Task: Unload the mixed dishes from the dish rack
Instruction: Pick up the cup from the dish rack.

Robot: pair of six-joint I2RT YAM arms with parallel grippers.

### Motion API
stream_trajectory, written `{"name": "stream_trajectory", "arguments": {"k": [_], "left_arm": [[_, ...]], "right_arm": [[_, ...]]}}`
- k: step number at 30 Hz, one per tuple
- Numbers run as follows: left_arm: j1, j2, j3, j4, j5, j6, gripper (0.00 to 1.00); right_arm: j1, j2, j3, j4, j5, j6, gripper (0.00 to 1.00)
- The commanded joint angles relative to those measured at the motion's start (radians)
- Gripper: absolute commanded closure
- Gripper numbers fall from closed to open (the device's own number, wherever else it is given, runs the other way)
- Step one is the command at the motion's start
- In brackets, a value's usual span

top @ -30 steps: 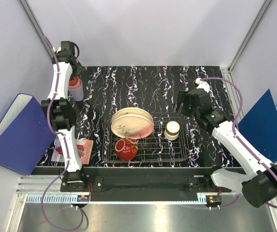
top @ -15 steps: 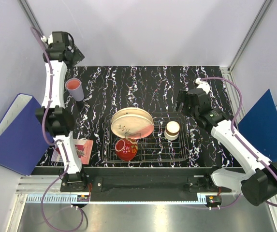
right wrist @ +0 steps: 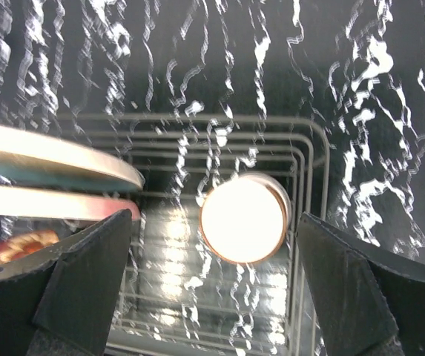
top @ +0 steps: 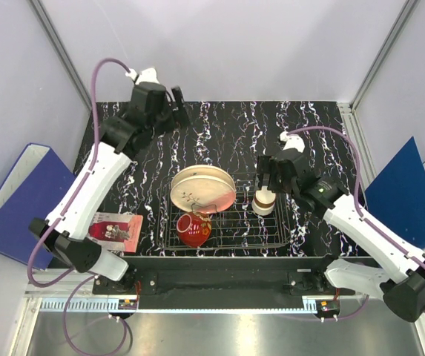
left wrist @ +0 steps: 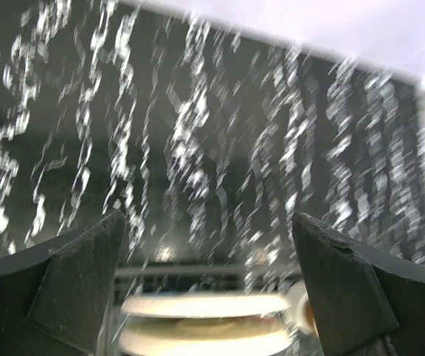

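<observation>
The robot's right gripper should next go down until its open fingers are on either side of the upper sides of the small brown-cream cup (top: 264, 199), which stands below them, clear of the plates.
The dish rack (top: 236, 231) sits mid-table. Two cream plates (top: 202, 188) stand in its left back part. The red bowl-cup (top: 193, 228) lies in front of them. The small brown-cream cup (top: 264, 199) stands at the right. My right gripper (top: 268, 175) is open just above that cup. In the right wrist view the cup (right wrist: 243, 218) sits between the open fingers, with the plates (right wrist: 49, 169) at the left. My left gripper (top: 176, 104) is open over the table's back, above and behind the rack. Its view, blurred, shows the plates (left wrist: 205, 305) below. The tumbler is hidden in the top view.
A red printed card (top: 113, 228) lies at the table's front left. Blue binders lean outside the table at the left (top: 19, 204) and right (top: 405, 185). White walls close in the back and sides.
My left arm has swung from the far left corner to the right, over the table's back, and now hides the tumbler it stood at. My right gripper has moved left over the brown-cream cup.
</observation>
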Motion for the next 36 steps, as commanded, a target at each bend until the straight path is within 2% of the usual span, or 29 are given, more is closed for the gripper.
{"name": "stream_trajectory", "arguments": {"k": [1, 12, 23, 31, 35, 36], "left_arm": [[-0.026, -0.08, -0.16, 0.069, -0.039, 0.026, 0.01], [-0.069, -0.296, -0.323, 0.094, -0.036, 0.035, 0.01], [-0.075, -0.322, -0.386, 0.094, -0.017, 0.021, 0.01], [-0.091, -0.311, -0.4, 0.095, -0.022, 0.01, 0.01], [-0.092, -0.314, -0.404, 0.095, -0.029, 0.012, 0.01], [-0.094, -0.313, -0.404, 0.095, -0.029, 0.013, 0.01]], "right_arm": [[0.041, 0.017, 0.014, -0.098, 0.103, 0.005, 0.0], [0.053, 0.157, -0.044, -0.023, 0.09, 0.018, 0.0], [0.053, 0.212, -0.109, 0.06, 0.039, 0.035, 0.02], [0.052, 0.189, -0.13, 0.082, 0.048, 0.028, 0.25], [0.053, 0.166, -0.133, 0.073, 0.056, 0.034, 0.44], [0.053, 0.159, -0.133, 0.07, 0.059, 0.034, 0.53]]}}
